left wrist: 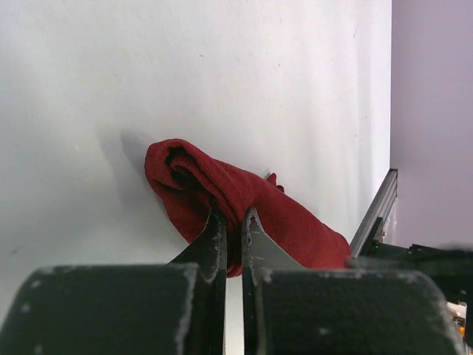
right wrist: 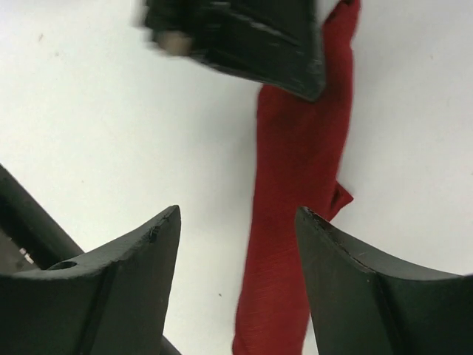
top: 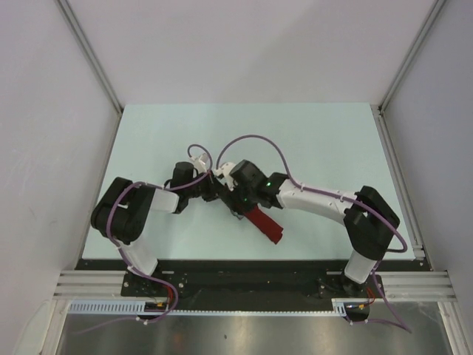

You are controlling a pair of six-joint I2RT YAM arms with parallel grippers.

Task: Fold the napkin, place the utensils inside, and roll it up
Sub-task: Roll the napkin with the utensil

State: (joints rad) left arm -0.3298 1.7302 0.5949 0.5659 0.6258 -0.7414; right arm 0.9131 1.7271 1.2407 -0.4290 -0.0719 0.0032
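The right gripper lowers next, easing right in the wrist view, and closes on the roll's middle, because the cloth lies below, nearer that side's finger.
The dark red napkin is rolled into a long tube that runs out from between both grippers toward the near edge of the pale table. In the left wrist view the roll runs away to the right, and my left gripper is shut on a fold of it near its open end. My right gripper is open and hovers over the roll, whose length passes between its fingers without touching them. The left gripper shows at the top of the right wrist view. In the top view both grippers meet over the roll's far end. The knife is hidden.
The table has white walls on three sides. A metal rail runs along its near edge, close to the roll's near end; it also shows in the left wrist view. Purple cables loop above the arms.
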